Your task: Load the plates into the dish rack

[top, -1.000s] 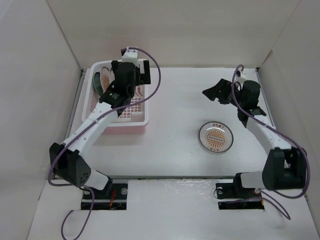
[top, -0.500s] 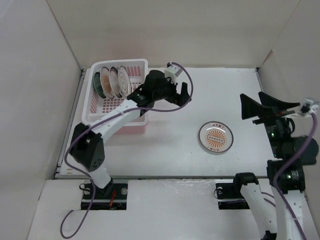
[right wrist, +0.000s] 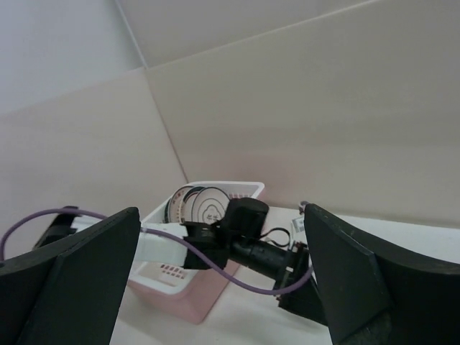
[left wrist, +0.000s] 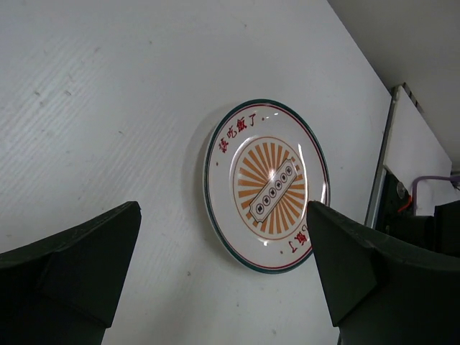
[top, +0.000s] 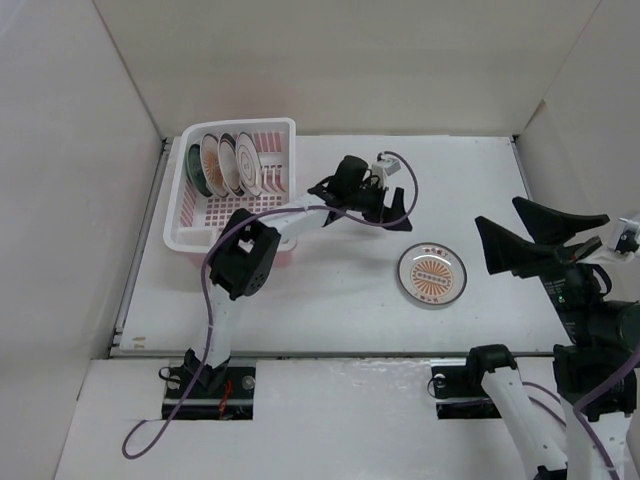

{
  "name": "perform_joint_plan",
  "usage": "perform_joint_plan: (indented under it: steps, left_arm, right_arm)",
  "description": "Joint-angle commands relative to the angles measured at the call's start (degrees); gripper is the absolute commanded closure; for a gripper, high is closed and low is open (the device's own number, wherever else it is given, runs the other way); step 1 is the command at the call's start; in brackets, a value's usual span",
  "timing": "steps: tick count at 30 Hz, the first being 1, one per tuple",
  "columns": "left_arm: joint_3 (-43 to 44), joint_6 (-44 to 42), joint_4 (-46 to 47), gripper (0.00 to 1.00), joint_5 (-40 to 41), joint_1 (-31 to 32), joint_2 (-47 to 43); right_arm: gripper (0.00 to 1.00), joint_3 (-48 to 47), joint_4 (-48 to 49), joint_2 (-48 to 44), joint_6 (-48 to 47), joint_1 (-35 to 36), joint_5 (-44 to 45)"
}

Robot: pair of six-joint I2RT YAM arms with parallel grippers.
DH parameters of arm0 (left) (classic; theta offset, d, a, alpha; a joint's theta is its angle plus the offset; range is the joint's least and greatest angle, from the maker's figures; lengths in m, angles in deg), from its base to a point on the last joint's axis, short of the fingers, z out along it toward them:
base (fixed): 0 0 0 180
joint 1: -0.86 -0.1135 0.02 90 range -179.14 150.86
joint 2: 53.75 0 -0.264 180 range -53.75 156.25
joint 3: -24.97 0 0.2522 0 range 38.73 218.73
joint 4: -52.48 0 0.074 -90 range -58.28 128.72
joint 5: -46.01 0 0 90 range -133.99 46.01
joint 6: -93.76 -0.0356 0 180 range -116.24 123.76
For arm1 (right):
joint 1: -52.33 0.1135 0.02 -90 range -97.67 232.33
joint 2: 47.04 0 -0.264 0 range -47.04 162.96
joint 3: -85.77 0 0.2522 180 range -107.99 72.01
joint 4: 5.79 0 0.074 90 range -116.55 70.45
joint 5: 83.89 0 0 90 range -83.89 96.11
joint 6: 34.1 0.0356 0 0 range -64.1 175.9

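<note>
I will move my left gripper down and back to the sunburst plate, with my open fingers on both sides of its far rim (top: 409, 253) (left wrist: 211, 215), because that rim is nearest.
A plate (top: 432, 275) with an orange sunburst centre lies flat on the white table, right of the middle. In the left wrist view this plate (left wrist: 267, 185) sits just ahead of my open, empty left gripper (left wrist: 223, 213). From above, the left gripper (top: 394, 210) hovers up and left of that plate, apart from it. Several plates (top: 238, 163) stand on edge in the pink dish rack (top: 176, 205) at the back left. My right gripper (top: 497, 212) is raised high at the right, open and empty. Its own view looks across at the dish rack (right wrist: 188, 298) and its plates (right wrist: 208, 206).
My left arm (top: 290, 220) stretches from the rack's front corner across the table, with a purple cable (top: 345, 222) running over it. White walls (top: 60, 200) close in the table on three sides. A metal strip (top: 530, 190) runs along the right edge.
My left arm swung from over the dish rack to the right, toward the plate on the table. My right arm lifted up and back from the table. Both grippers stayed open.
</note>
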Motion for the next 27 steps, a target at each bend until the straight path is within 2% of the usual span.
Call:
perform_joint_plan:
  steps: [1,10,15,20,25,27]
  left_arm:
    - [2.89,3.96,4.71,0.01,-4.36,1.05,0.46]
    - [3.50,6.69,4.09,0.01,-1.45,3.43,5.12]
    - [1.83,8.71,5.41,0.07,-0.92,4.05,6.53]
    - [-0.09,9.24,5.41,0.08,1.00,4.57,6.53]
    - [-1.77,9.77,5.94,0.19,1.01,5.10,7.06]
    - [-2.29,9.77,5.94,0.19,1.62,5.63,7.06]
  right_arm:
    - [0.00,-4.11,-1.21,-1.10,-0.45,1.54,-1.27]
    - [0.00,-4.12,-1.39,-1.63,-1.95,3.91,1.19]
    - [0.00,-4.12,-1.39,-1.63,-2.47,4.53,2.42]
    - [0.00,-4.12,-1.39,-2.15,-2.47,5.05,2.95]
    - [0.00,-3.59,-1.39,-3.21,-2.47,5.05,4.09]
    - [0.00,-3.59,-1.39,-3.21,-2.47,5.05,4.09]
